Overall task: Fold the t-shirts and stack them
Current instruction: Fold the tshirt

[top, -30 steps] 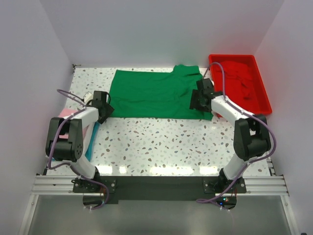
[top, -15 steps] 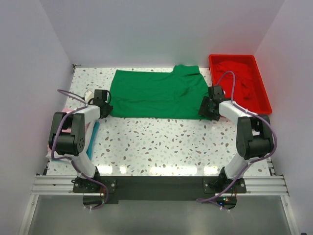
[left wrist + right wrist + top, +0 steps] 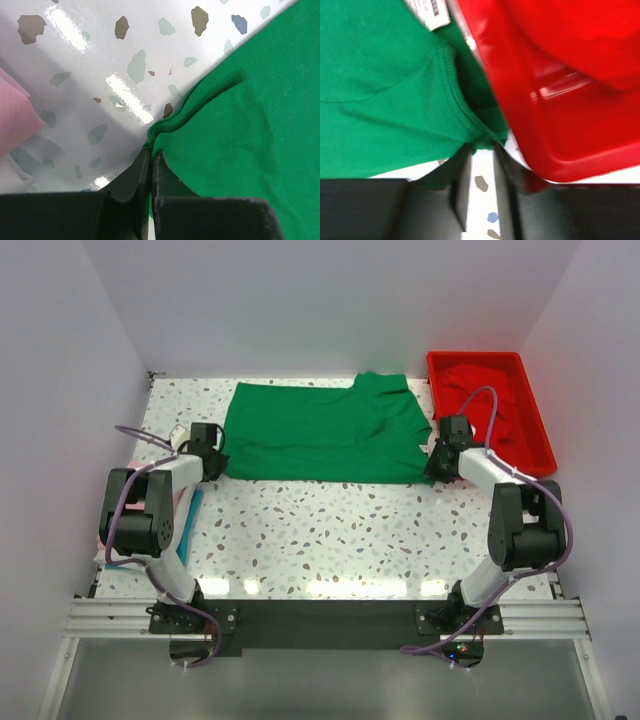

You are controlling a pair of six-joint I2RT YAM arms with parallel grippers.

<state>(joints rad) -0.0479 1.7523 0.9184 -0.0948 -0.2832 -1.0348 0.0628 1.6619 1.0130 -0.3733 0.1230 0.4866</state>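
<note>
Next, my left gripper drags the pinched green hem of the t-shirt back onto the bare tabletop beside the teal strip and releases it there.
The green t-shirt lies spread flat across the back of the table. My left gripper is at its near left corner. In the left wrist view that gripper is shut, with the bunched green hem pinched between its tips. My right gripper is at the near right corner, beside the red tray. In the right wrist view its jaws stand a narrow gap apart, the green cloth reaching just to the tips and bare table showing between them. A red t-shirt lies in the tray. A pink t-shirt shows at the left.
The red plastic tray stands at the back right, its wall right beside my right fingers. A teal strip lies along the table's left edge. A white label shows on the green cloth. White walls close in three sides.
My left jaws have closed on the shirt's near left corner. My right gripper has moved right and down to the near right corner, and its jaws have narrowed.
</note>
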